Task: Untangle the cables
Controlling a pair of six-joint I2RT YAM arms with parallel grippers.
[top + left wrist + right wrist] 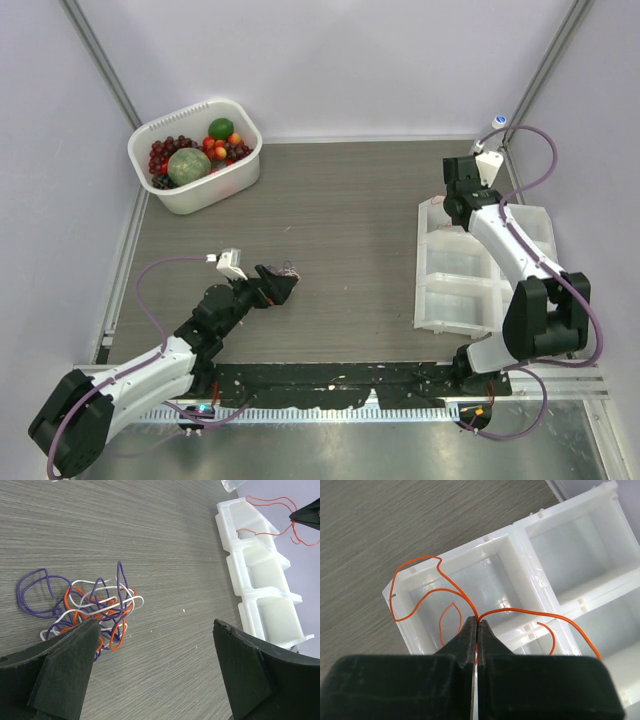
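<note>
The tray's far corner section point(479, 584) lies open below my right gripper, so the gripper lowers into it next and releases the orange cable point(520, 610) inside.
A small tangle of purple, orange and white cables point(87, 607) lies on the grey tabletop, seen just past the left gripper's tip point(290, 269) in the top view. My left gripper point(155, 627) hovers over the bare table beside it, open, with the tangle against its left finger point(70, 655) and nothing between the jaws. My right gripper point(477, 622) is shut on a single orange cable point(520, 610). It holds that cable above the far corner compartment of a white tray point(520, 530). The held strand point(265, 501) dangles over the tray in the left wrist view.
The white compartment tray point(470, 283) lies at the right side of the table under the right arm point(455, 205). A white basket point(215, 190) of fruit stands at the back left. Metal frame posts rise at both back corners.
</note>
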